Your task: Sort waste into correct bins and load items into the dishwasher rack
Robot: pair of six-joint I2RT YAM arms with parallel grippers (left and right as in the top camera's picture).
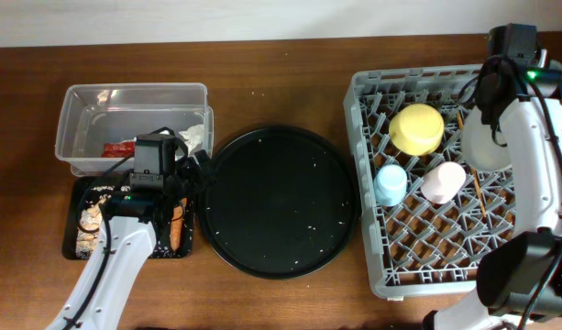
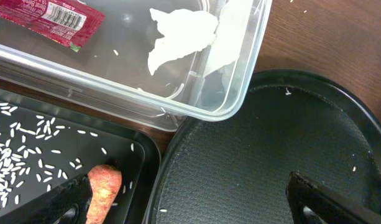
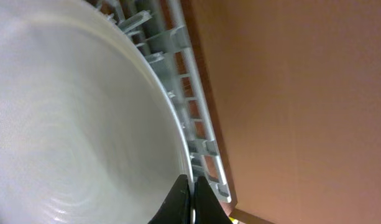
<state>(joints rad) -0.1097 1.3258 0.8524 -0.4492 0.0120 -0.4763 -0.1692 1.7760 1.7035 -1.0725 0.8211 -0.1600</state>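
The grey-white plate leans in the rack (image 1: pixel 372 92), so its rim comes toward the yellow bowl (image 1: pixel 415 129) next with my right gripper to straighten the plate. Then my right gripper releases it.
My left gripper (image 1: pixel 183 181) (image 2: pixel 196 205) is open and empty, straddling the edge between the shallow black tray (image 1: pixel 71 240) (image 2: pixel 115 149) and the round tray. The orange carrot (image 1: pixel 175 226) (image 2: pixel 103 190) lies in the black tray by the left finger, with rice and beige scraps (image 1: pixel 89 220). The clear tub (image 1: pixel 88 101) (image 2: pixel 240 93) holds the red wrapper (image 1: pixel 118 148) (image 2: pixel 50 15) and white tissue (image 1: pixel 192 137) (image 2: pixel 178 37). My right gripper (image 1: pixel 493 119) (image 3: pixel 191 186) is shut on the rim of the grey-white plate (image 1: pixel 487 148) (image 3: pixel 72 124), which it holds over the rack (image 1: pixel 372 92) (image 3: pixel 199 134).
The large round black tray (image 1: pixel 281 202) (image 2: pixel 271 143) sits mid-table with a few rice grains. In the rack are the yellow bowl (image 1: pixel 417 127), blue cup (image 1: pixel 391 183), pink cup (image 1: pixel 443 181) and chopsticks (image 1: pixel 478 194). Brown table lies beyond the rack's edge (image 3: pixel 302 93).
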